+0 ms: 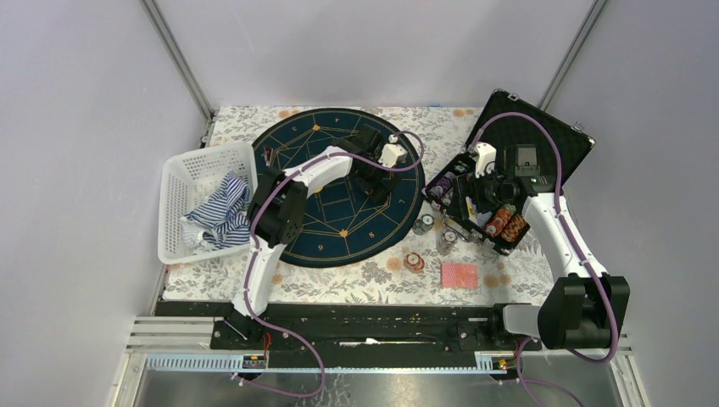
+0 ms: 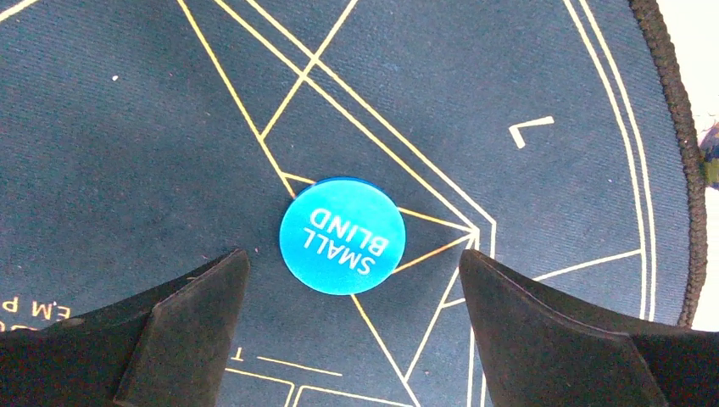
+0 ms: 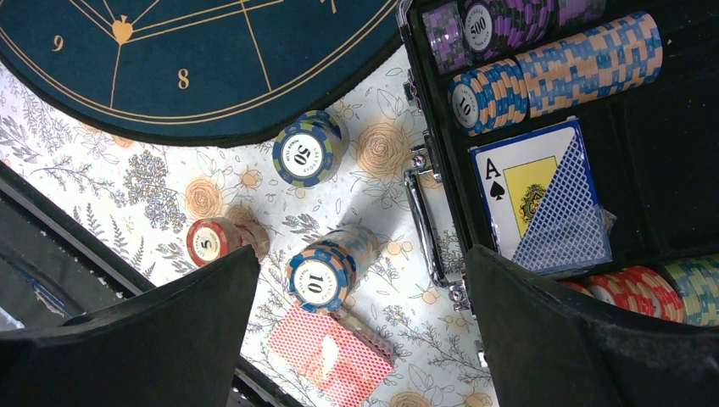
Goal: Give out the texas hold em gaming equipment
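The SMALL BLIND is free. My left gripper should next lift from it and move across toward the white basket, then go down onto the BIG BLIND button.
A blue round button (image 2: 342, 236) marked SMALL BLIND lies flat on the dark-blue mat (image 2: 127, 127). My left gripper (image 2: 352, 254) hangs open just over it, one finger on each side, holding nothing. My right gripper (image 3: 363, 250) is open and empty above the table beside the black case (image 3: 670, 170). Below it stand three chip stacks, a 50 stack (image 3: 305, 151), a 5 stack (image 3: 212, 242) and a 10 stack (image 3: 322, 275), next to a red-backed card deck (image 3: 331, 356). The case holds rows of chips (image 3: 560, 68) and a blue-backed deck (image 3: 543, 195) with an ace of spades showing.
A white basket (image 1: 182, 170) with a striped cloth (image 1: 219, 214) sits left of the mat (image 1: 322, 246). The case lid (image 1: 530, 127) stands open at the back right. The floral tablecloth (image 1: 356, 275) covers the table, with a black rail along its near edge.
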